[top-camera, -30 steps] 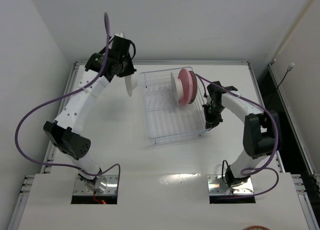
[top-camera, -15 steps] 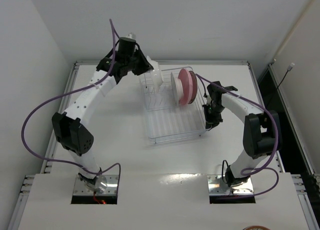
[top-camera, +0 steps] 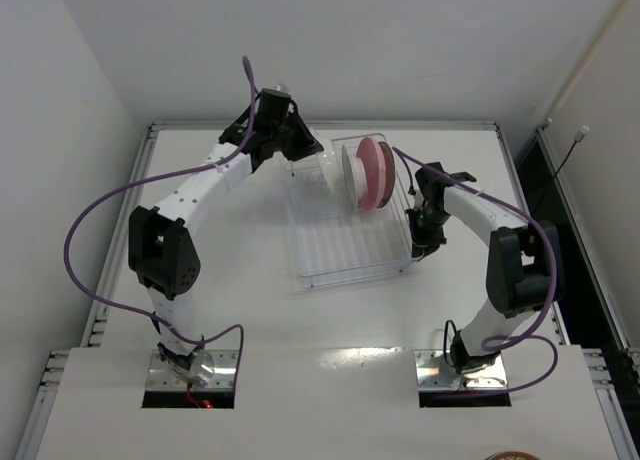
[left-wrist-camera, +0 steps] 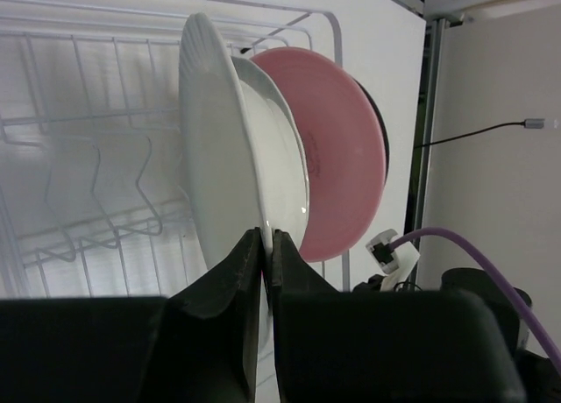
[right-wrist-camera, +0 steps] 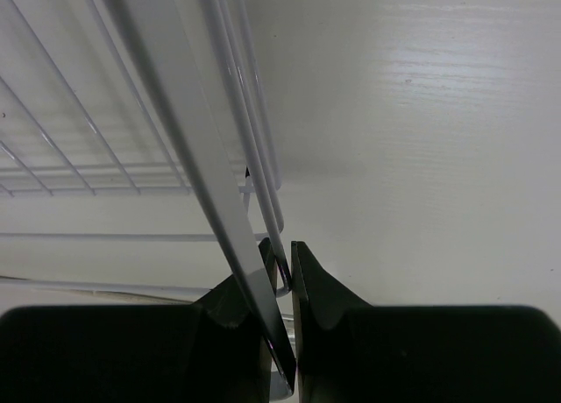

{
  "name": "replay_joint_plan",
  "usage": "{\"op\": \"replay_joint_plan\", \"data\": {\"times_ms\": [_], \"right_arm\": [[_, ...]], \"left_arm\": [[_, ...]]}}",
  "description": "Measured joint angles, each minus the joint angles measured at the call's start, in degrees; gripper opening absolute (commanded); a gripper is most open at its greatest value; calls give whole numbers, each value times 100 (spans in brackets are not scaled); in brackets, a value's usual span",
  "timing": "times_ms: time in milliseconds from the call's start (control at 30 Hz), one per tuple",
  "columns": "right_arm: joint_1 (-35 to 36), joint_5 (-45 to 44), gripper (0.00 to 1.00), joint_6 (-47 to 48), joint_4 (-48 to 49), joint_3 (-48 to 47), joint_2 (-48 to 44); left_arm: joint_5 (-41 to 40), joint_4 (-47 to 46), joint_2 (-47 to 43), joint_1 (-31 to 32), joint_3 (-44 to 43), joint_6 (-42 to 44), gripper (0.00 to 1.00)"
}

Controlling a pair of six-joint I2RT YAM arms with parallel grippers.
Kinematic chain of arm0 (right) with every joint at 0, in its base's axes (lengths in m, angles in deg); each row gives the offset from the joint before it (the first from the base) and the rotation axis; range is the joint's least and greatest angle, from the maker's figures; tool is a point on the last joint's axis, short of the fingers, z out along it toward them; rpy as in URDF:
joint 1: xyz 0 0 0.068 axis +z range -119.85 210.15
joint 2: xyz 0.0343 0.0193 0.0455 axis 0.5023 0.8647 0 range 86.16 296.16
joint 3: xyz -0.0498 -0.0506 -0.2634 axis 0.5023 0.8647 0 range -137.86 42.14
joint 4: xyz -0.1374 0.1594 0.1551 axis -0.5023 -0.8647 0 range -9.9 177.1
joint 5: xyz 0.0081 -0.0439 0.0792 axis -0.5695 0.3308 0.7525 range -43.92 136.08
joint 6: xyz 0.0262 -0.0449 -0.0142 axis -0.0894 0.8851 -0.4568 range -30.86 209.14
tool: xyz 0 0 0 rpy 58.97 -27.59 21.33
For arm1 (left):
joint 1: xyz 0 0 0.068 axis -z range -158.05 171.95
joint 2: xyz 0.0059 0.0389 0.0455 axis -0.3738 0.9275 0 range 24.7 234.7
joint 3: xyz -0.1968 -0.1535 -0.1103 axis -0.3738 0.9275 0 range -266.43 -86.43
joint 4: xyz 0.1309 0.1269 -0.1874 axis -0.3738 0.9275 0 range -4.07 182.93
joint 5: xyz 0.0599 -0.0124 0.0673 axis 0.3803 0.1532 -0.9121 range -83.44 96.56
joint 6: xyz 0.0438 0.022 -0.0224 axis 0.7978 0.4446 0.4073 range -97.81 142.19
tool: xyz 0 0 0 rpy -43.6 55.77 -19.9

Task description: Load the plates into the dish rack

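Observation:
My left gripper should lower the crooked whitish plate next and turn it into line with the standing plates before letting it go.
The white wire dish rack (top-camera: 340, 250) sits mid-table. In its far end stand a whitish plate (left-wrist-camera: 287, 184), a pink plate (top-camera: 378, 172) and, behind it, a dark-rimmed plate (left-wrist-camera: 379, 123) of which only a sliver shows. My left gripper (top-camera: 305, 155) is shut on the rim of another whitish plate (left-wrist-camera: 210, 149), held upright on edge over the rack just left of the standing ones. My right gripper (top-camera: 425, 242) is at the rack's right side, shut on its wire rim (right-wrist-camera: 254, 158).
The rack's upright prongs (left-wrist-camera: 114, 201) to the left of the held plate stand bare. A purple cable (top-camera: 80, 250) loops from the left arm over the table's left side. The wall rises behind the rack.
My left arm has swung right, carrying the whitish plate from left of the rack to over its far end beside the standing plates. The right arm has not moved.

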Motion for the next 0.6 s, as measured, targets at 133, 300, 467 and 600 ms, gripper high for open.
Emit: {"op": "replay_joint_plan", "data": {"times_ms": [133,300,467,600], "right_arm": [[-35,-26,9,2,11,26,-28],[-52,-26,9,2,35,52,-52],[-70,-28,9,4,70,98,-98],[-79,-26,9,4,68,101,-101]], "left_arm": [[-133,7,142,70,7,7,0],[-352,136,315,140,9,7,0],[-531,332,319,188,9,70,0],[-629,463,321,192,-13,87,0]]}}
